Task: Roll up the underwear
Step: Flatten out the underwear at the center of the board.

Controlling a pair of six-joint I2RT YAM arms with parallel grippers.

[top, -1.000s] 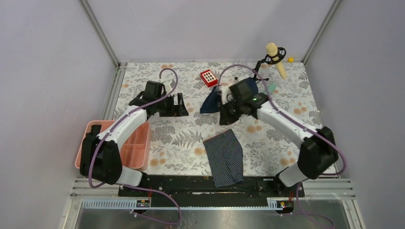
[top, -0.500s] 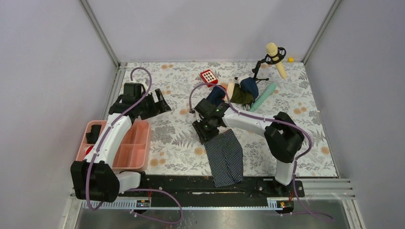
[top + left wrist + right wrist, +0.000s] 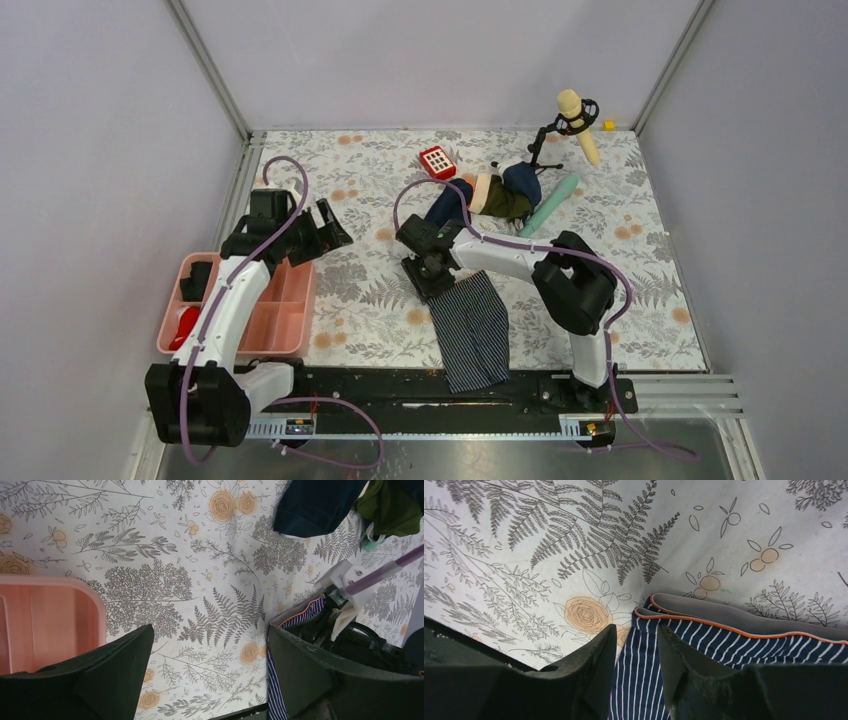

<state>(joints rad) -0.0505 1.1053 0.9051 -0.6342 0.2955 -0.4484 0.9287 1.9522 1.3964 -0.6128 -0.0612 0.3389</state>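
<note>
My right gripper stays low where it stands next and draws its fingers together on the folded waistband corner [image 3: 643,621], since they stand on either side of it.
The underwear [image 3: 472,330], navy with thin pale stripes and a grey, orange-edged waistband, lies flat near the table's front edge; its near end overlaps the black rail. My right gripper [image 3: 428,278] is low at its far left corner. In the right wrist view its jaws [image 3: 636,635] stand a little apart, straddling the striped cloth's [image 3: 704,645] side edge just below the waistband, and nothing is pinched. My left gripper [image 3: 330,225] hovers wide open over bare tabletop beyond the pink tray. A strip of the underwear [image 3: 272,680] shows beside its right finger.
The pink tray [image 3: 285,300] holds small items at the front left. A navy cloth with a green and tan garment [image 3: 500,195], a teal cylinder [image 3: 550,205], a red keypad [image 3: 437,162] and a microphone on a stand [image 3: 573,115] sit at the back.
My right arm swung from the clothes pile at the back down to the underwear's far left corner, and its jaws widened. My left arm drew back leftward toward the tray.
</note>
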